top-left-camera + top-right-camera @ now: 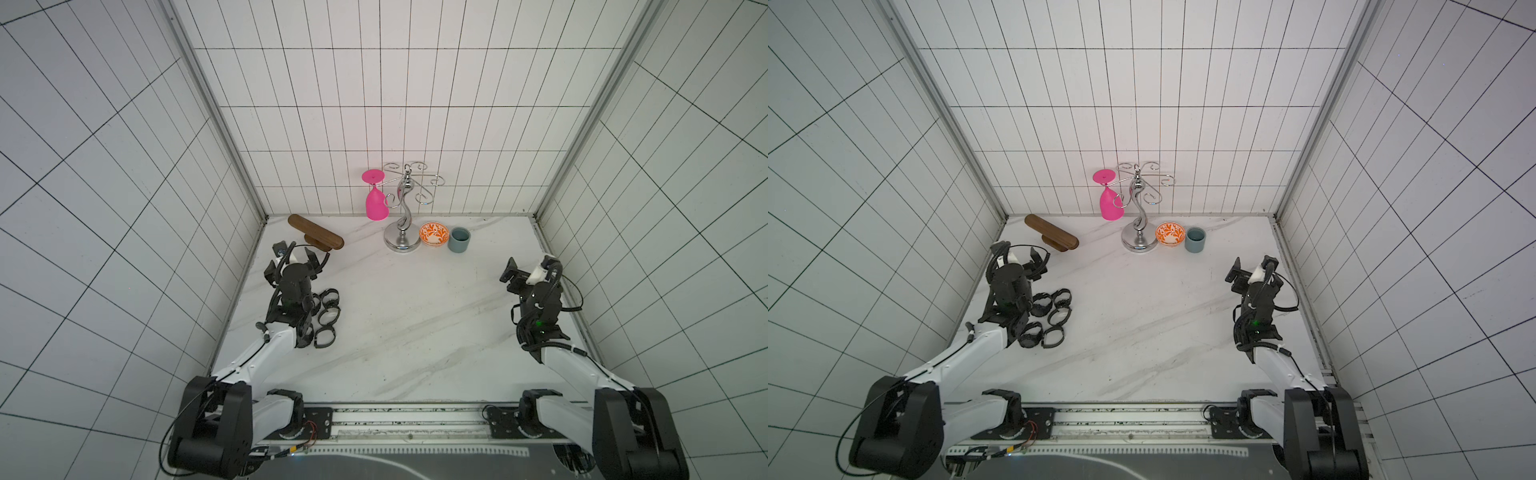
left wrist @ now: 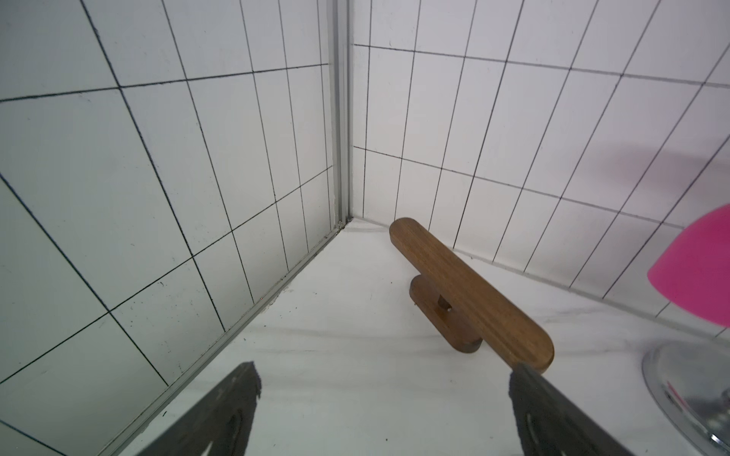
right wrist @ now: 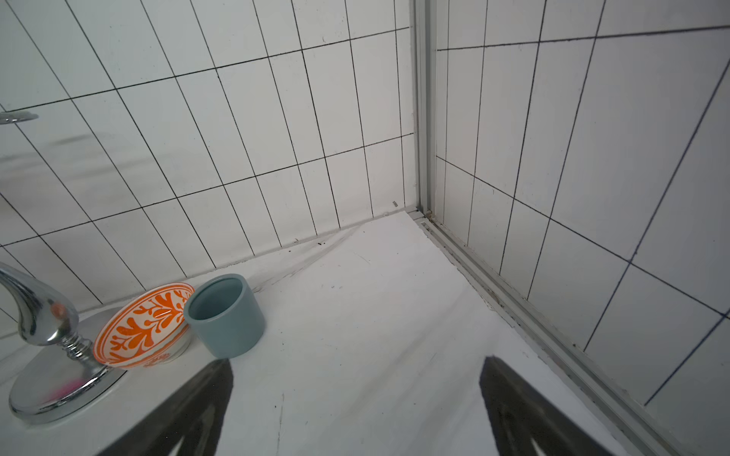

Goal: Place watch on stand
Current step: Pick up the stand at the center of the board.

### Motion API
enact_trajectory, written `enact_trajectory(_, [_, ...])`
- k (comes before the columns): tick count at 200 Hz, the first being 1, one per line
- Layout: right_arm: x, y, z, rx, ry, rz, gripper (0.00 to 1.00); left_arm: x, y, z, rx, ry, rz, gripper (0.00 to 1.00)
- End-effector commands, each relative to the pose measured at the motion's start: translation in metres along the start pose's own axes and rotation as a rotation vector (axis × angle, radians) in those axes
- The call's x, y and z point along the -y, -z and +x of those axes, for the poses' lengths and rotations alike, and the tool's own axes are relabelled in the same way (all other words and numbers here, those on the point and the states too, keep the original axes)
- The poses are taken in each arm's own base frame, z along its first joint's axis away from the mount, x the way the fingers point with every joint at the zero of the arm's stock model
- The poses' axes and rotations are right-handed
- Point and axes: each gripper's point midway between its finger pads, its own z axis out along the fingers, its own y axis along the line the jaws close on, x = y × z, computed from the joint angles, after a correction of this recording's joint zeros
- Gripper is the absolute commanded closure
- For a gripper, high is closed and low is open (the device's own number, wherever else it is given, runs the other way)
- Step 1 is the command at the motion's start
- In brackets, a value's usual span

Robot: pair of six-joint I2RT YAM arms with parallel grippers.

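Note:
Next I should move my left gripper outward and turn its open fingers to straddle the near end of the bar (image 1: 334, 239) (image 2: 532, 346), which lies outward of it at a slant.
The stand (image 1: 316, 236) (image 1: 1051, 237), a brown wooden bar on a short oval base, sits near the back left corner and is bare. Several black watches (image 1: 330, 298) (image 1: 1061, 298) lie in a cluster on the marble table, partly hidden under my left arm. My left gripper (image 1: 309, 254) (image 1: 1034, 258) hovers open and empty just in front of the stand's near end. In the left wrist view the stand (image 2: 466, 292) lies past the open left gripper (image 2: 383, 375). My right gripper (image 1: 509, 272) (image 3: 357, 365) is open and empty at the right side.
A tall chrome rack (image 1: 402, 232) with a pink glass (image 1: 376, 205) hanging upside down stands at the back middle. An orange patterned bowl (image 1: 433, 233) and a blue-grey cup (image 1: 459, 240) sit beside it. Tiled walls close in the left, back and right.

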Motion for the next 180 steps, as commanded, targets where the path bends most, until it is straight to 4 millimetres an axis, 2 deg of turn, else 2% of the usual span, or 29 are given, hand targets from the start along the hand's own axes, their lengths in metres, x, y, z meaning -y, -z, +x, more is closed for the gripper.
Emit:
enact_trajectory(1, [-0.001,0.0,-0.014,-0.111,-0.164,0.037,0.0,-0.028,0.005,0.009,-0.118,0.089,-0.152,0.02])
enact_trajectory(15, [-0.002,0.006,-0.018,-0.108,-0.211,0.013,0.01,-0.024,0.002,0.0,-0.145,0.174,-0.1,0.02])
enact_trajectory(27, [0.008,0.012,-0.012,-0.118,-0.295,0.059,0.01,-0.028,-0.001,0.001,-0.162,0.3,-0.107,0.02])
enact_trajectory(37, [0.004,0.015,-0.013,-0.125,-0.287,0.018,0.01,-0.027,-0.006,0.002,-0.181,0.397,-0.077,0.02])
enact_trajectory(56, [-0.008,0.016,-0.019,-0.148,-0.248,-0.043,0.01,0.001,-0.022,-0.002,-0.231,0.425,0.12,0.02])
enact_trajectory(69, [-0.018,0.016,-0.023,-0.168,-0.214,-0.091,0.01,0.014,-0.033,0.002,-0.277,0.423,0.143,0.02])
enact_trajectory(91, [-0.035,0.016,-0.025,-0.206,-0.167,-0.16,0.01,0.032,-0.059,0.022,-0.406,0.414,0.13,0.02])
enact_trajectory(114, [-0.065,0.021,-0.022,-0.237,-0.106,-0.244,0.0,0.052,-0.089,0.054,-0.557,0.405,0.123,0.03])
enact_trajectory(131, [-0.095,0.03,-0.019,-0.249,-0.029,-0.322,0.0,0.068,-0.108,0.069,-0.631,0.389,0.118,0.03])
enact_trajectory(155, [-0.141,0.052,-0.014,-0.236,0.068,-0.462,0.01,0.087,-0.127,0.087,-0.681,0.366,0.11,0.03])
enact_trajectory(180, [-0.17,0.068,-0.004,-0.239,0.123,-0.532,0.01,0.104,-0.14,0.102,-0.726,0.337,0.088,0.03])
